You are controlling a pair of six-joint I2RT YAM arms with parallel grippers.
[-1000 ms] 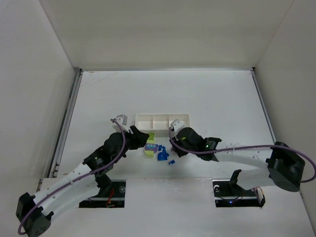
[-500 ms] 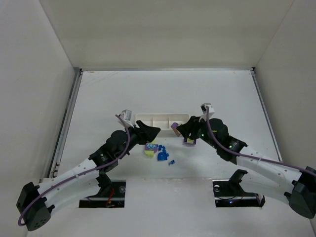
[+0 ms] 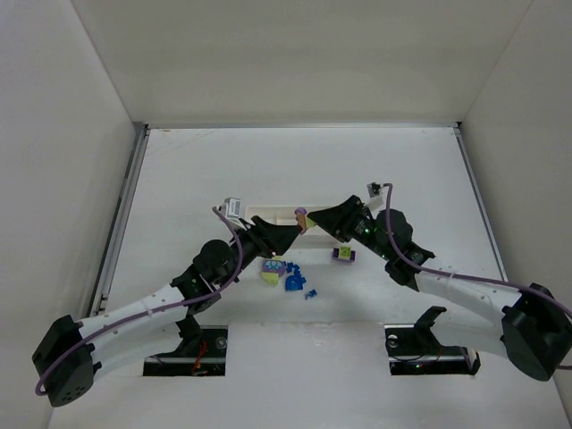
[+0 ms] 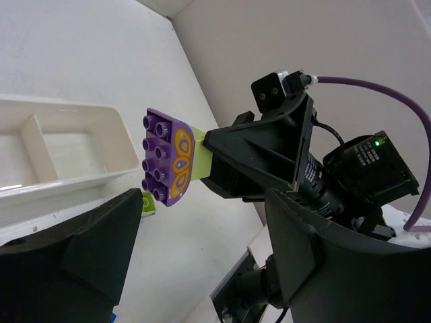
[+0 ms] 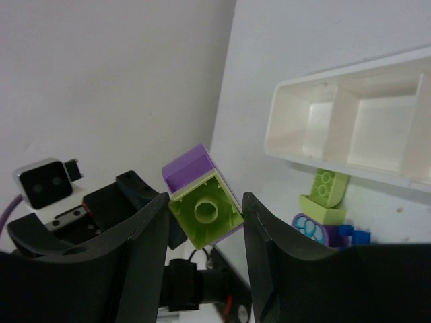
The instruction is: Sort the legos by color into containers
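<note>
The purple lego sticks out free of my right gripper's fingers, so my left gripper should move slightly outward toward it next, fingers on either side.
My right gripper [image 3: 310,219] is shut on a small stack of a purple lego on a lime one [image 3: 301,214] and holds it in the air over the white tray [image 3: 261,214]. The right wrist view shows the stack [image 5: 202,202] between my fingers [image 5: 138,249], with the tray's compartments [image 5: 350,121] beyond. My left gripper [image 3: 284,235] is open and empty, facing the stack [image 4: 168,158] from close by. Lime, purple and blue legos [image 3: 273,268] lie in a pile in front of the tray. One purple lego [image 3: 342,255] lies apart to the right.
White walls close the table on three sides. The two arms meet over the tray and hide most of it in the top view. Blue legos [image 3: 293,282] lie nearest the arm bases. A lime lego [image 5: 323,192] lies just in front of the tray wall.
My right gripper has risen from the pile with the purple and lime stack and swung left over the tray. My left gripper has lifted and moved right to face it.
</note>
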